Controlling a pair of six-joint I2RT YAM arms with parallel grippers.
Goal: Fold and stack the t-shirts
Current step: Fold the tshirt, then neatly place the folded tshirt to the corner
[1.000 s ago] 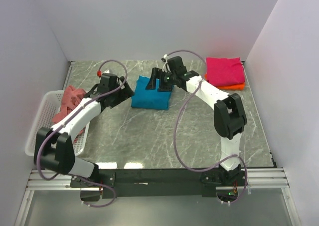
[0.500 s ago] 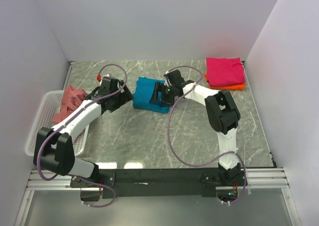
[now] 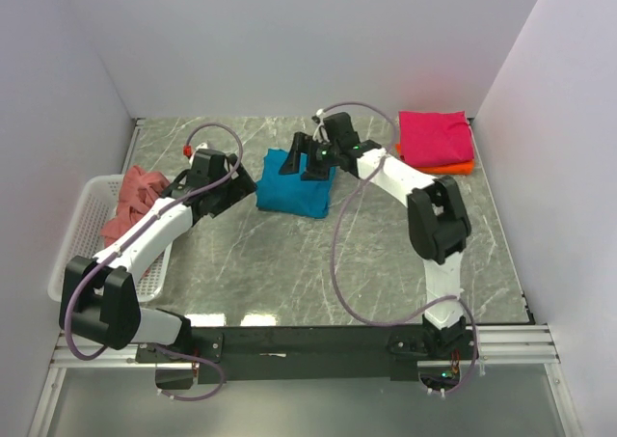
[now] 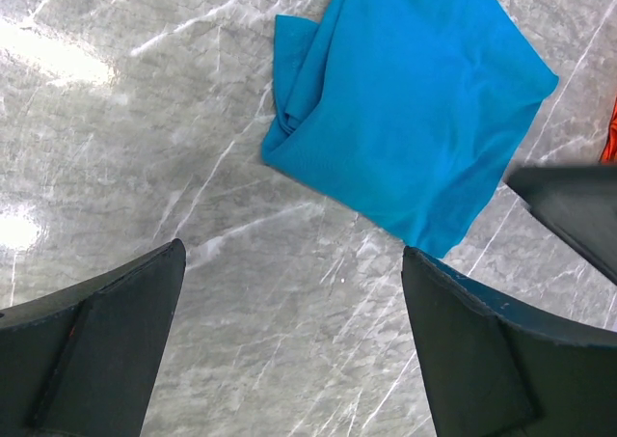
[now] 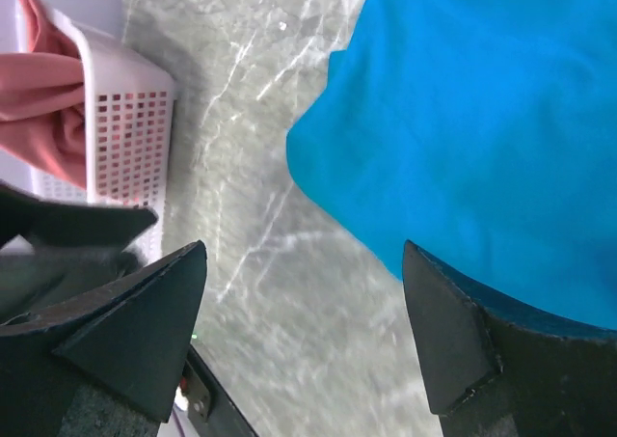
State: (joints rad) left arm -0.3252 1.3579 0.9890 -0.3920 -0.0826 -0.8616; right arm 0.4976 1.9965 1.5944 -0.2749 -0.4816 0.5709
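My right gripper will next move toward the magenta t-shirt [image 3: 436, 137] and down onto the teal-blue t-shirt's edge on that side, because the folded square is off the stack.
The teal-blue t-shirt [image 3: 292, 183] lies folded in a rough square on the marble table; it also shows in the left wrist view [image 4: 410, 109] and the right wrist view [image 5: 492, 128]. My right gripper [image 3: 307, 157] hovers open over its far edge, holding nothing. My left gripper [image 3: 241, 178] is open and empty just left of it. The magenta t-shirt [image 3: 436, 137] lies folded on the orange one [image 3: 451, 168] at the back right. The salmon-pink t-shirt [image 3: 133, 198] lies crumpled in the basket.
A white plastic mesh basket [image 3: 85, 227] stands at the table's left edge, also seen in the right wrist view [image 5: 125, 128]. White walls close in the left, back and right sides. Grey marble table [image 3: 289, 263] in front of the teal shirt.
My right gripper, low on the teal shirt's right edge half a second ago, has lifted and moved back over its far edge. The shirt still lies folded. My left gripper barely moved.
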